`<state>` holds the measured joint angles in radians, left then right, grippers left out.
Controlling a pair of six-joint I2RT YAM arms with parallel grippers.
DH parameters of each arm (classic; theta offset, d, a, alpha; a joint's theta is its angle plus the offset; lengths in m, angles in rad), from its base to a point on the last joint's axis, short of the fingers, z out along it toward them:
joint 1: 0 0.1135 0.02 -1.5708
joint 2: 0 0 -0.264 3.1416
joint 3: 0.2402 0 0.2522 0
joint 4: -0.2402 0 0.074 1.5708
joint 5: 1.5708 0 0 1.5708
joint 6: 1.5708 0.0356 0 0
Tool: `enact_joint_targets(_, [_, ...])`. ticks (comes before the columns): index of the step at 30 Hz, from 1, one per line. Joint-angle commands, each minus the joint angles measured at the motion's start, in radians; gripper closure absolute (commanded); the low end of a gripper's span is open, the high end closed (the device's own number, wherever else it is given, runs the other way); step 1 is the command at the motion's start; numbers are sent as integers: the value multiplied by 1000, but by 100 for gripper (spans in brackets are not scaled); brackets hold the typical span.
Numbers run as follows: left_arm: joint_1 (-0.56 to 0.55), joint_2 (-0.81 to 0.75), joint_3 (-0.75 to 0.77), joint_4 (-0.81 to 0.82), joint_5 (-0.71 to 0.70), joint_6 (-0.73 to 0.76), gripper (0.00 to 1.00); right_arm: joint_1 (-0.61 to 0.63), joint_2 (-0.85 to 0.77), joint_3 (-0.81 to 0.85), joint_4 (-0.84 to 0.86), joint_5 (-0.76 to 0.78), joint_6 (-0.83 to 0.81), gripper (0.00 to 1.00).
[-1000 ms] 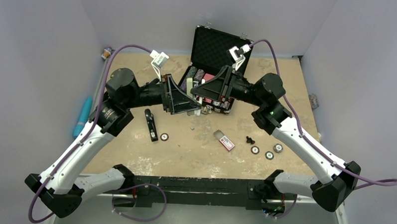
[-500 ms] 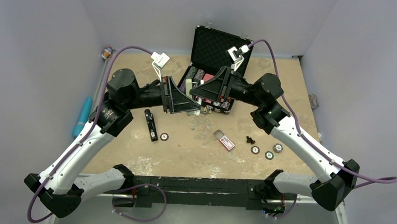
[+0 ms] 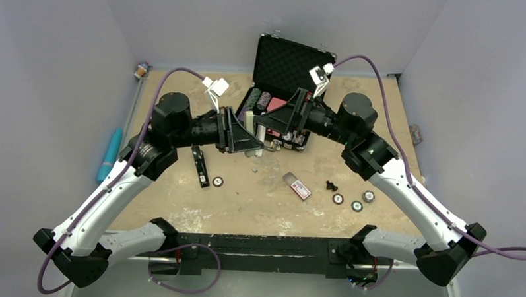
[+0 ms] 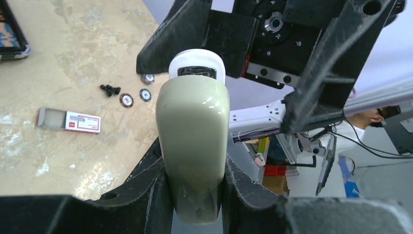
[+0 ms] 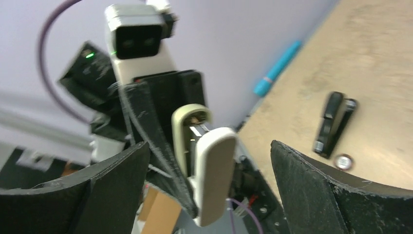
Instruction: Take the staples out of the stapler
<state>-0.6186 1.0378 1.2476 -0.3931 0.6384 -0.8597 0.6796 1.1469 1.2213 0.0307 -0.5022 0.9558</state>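
Bare tabletop beside the black stapler (image 3: 199, 165) is free for my left gripper, which should next reach outward, turn nose-down, lower the pale green stapler onto that clear spot and let it go.
The stapler (image 3: 199, 165), slim and black, lies on the table left of centre, with no gripper touching it. In the right wrist view the stapler (image 5: 334, 124) lies beyond my right finger. My left gripper (image 4: 195, 171) is shut on the lower end of a pale grey-green oblong bar (image 4: 193, 122), held up in the air. A white part (image 5: 213, 170) stands off the bar's side. My right gripper (image 5: 209, 187) is open around the bar's far end, with its fingers clear of the bar on both sides. From above, the two grippers meet nose to nose over the table's middle (image 3: 260, 125).
A small box with a red-and-white label (image 3: 298, 187) lies near centre. Round chips (image 3: 217, 182) (image 3: 338, 199) and a black screw (image 3: 331, 186) are scattered around it. An open black case (image 3: 284, 60) with chips stands at the back. A blue marker (image 3: 109, 155) lies off the table's left edge.
My right gripper has opened and let go of the bar. My left gripper closed on the bar earlier and keeps it. Both wrists have lowered slightly.
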Motion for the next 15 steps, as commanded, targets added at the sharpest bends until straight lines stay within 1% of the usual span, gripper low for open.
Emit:
enact_joint_targets(1, [-3,-9,51,-94,-97,62,100,-26,-23,79,-359,206,-166,1])
enact_joint_targets(3, [-3,0,62,-186,-172,83,100,-27,-35,72,-425,262,-190,2])
enact_joint_targets(5, [-2,12,65,-263,-239,98,100,-27,-57,35,-441,270,-193,4])
enact_joint_targets(8, [0,20,37,-317,-319,103,100,-27,-107,-47,-424,250,-164,7])
enact_joint_targets(11, [3,40,28,-400,-436,101,100,-27,-162,-119,-420,248,-135,7])
enact_joint_targets(15, [11,92,32,-488,-567,97,100,-27,-211,-129,-488,291,-151,7])
